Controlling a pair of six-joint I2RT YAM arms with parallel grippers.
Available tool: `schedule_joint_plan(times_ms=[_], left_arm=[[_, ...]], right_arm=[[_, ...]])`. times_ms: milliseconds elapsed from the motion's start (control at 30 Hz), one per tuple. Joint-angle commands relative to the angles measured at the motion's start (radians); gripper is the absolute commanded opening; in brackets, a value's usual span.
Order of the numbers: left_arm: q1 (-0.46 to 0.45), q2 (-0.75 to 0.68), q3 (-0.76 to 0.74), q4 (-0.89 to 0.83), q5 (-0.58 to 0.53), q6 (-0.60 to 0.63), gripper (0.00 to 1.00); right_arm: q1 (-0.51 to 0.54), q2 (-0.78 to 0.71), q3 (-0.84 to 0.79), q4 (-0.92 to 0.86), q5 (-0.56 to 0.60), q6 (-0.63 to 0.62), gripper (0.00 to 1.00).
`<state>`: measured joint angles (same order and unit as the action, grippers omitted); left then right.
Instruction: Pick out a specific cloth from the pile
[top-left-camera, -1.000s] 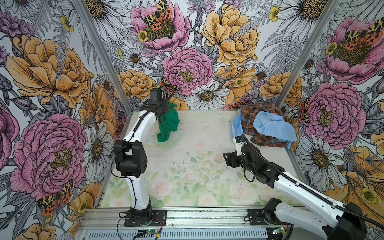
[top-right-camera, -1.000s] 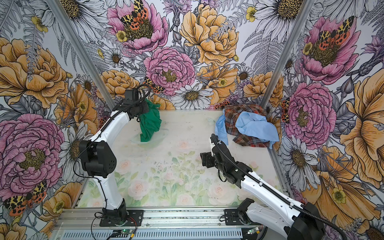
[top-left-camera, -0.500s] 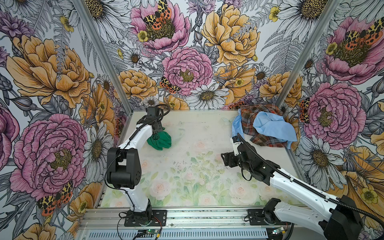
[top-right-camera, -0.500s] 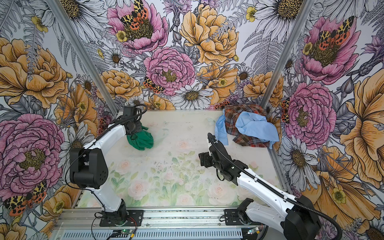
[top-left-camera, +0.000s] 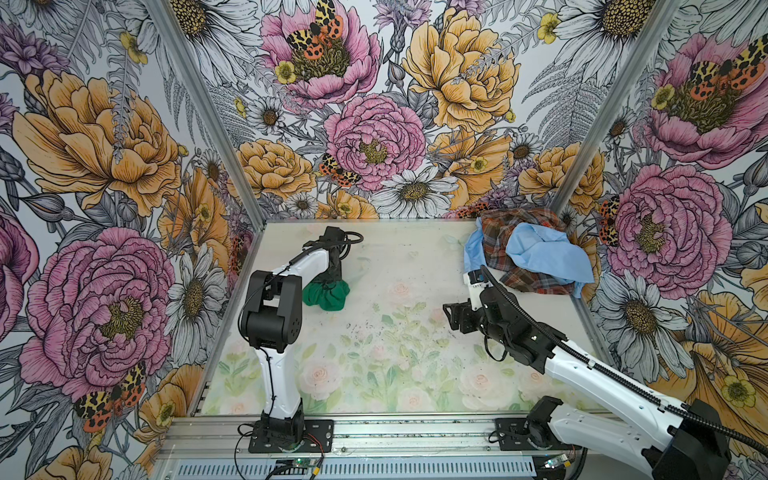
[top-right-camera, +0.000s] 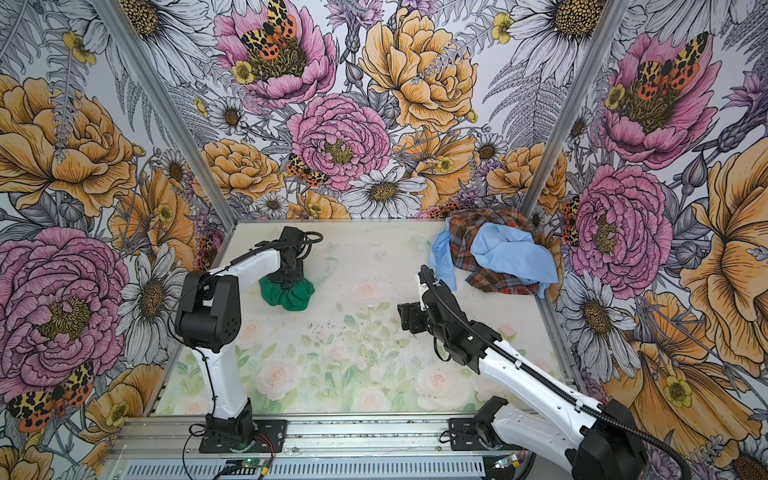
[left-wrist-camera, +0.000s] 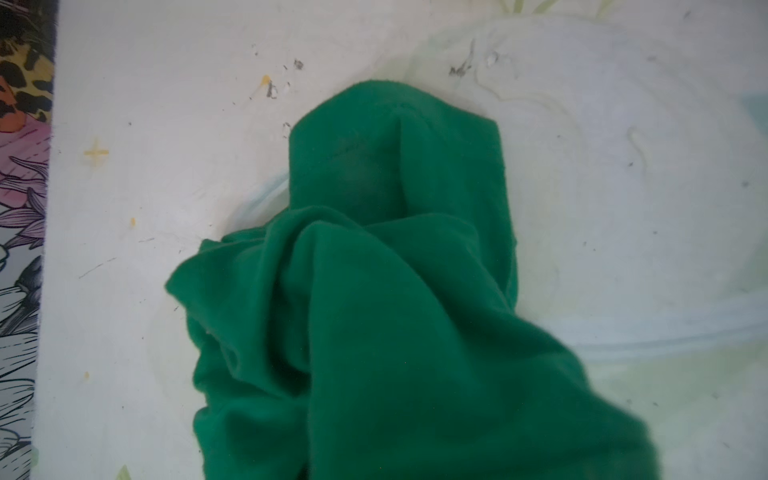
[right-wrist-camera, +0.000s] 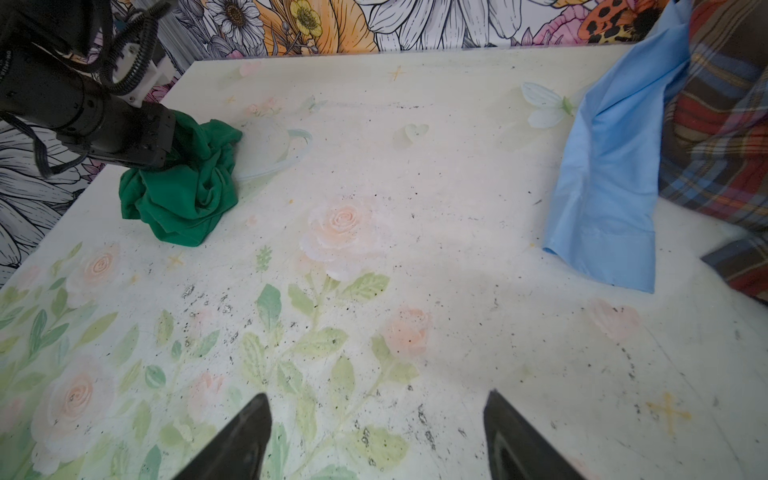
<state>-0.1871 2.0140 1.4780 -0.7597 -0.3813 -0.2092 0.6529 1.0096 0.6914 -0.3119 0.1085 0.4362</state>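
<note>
My left gripper has the fold and next needs to move outward with it, releasing it on the bare tabletop outward of the gripper, away from the pile.
The dark green cloth (top-left-camera: 328, 296) (top-right-camera: 289, 296) lies bunched on the tabletop at the back left, away from the pile. My left gripper (top-left-camera: 331, 282) (top-right-camera: 291, 279) points down into its top and is shut on a fold of it. In the left wrist view the cloth (left-wrist-camera: 374, 291) covers the jaws completely. In the right wrist view the left gripper (right-wrist-camera: 168, 143) is buried in the cloth (right-wrist-camera: 183, 199). The pile (top-left-camera: 528, 253) (top-right-camera: 498, 253) of light blue and plaid fabric sits in the back right corner. My right gripper (top-left-camera: 449, 318) (top-right-camera: 402, 318) (right-wrist-camera: 376, 399) hovers open and empty over the table's right middle.
A light blue cloth (right-wrist-camera: 606, 174) trails off the pile's near-left side beside the plaid fabric (right-wrist-camera: 723, 124). Flowered walls close in the table (top-left-camera: 386, 365) on the left, back and right. An aluminium rail (top-left-camera: 374, 432) with both arm bases runs along the front edge.
The left arm has come down and toward the front. The green cloth that hung from its gripper now rests crumpled on the table. The right arm has drifted slightly left.
</note>
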Motion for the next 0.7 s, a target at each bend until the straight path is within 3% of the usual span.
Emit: schedule_joint_plan(times_ms=[0, 267, 400, 567, 667], left_arm=[[0.022, 0.026, 0.04, -0.056, 0.074, -0.007, 0.0], [0.119, 0.106, 0.181, -0.045, 0.095, 0.009, 0.0], [0.152, 0.165, 0.292, -0.013, 0.05, 0.022, 0.0], [0.185, 0.258, 0.474, -0.014, 0.089, 0.028, 0.0], [0.186, 0.279, 0.506, -0.014, 0.145, 0.029, 0.0]], right_arm=[[-0.002, 0.018, 0.028, 0.014, 0.005, 0.003, 0.81], [-0.003, 0.062, 0.063, 0.013, 0.012, -0.009, 0.81], [-0.005, 0.082, 0.083, 0.01, 0.019, -0.019, 0.81], [-0.007, 0.098, 0.11, 0.0, 0.028, -0.02, 0.81], [-0.006, 0.105, 0.126, -0.004, 0.031, -0.019, 0.81]])
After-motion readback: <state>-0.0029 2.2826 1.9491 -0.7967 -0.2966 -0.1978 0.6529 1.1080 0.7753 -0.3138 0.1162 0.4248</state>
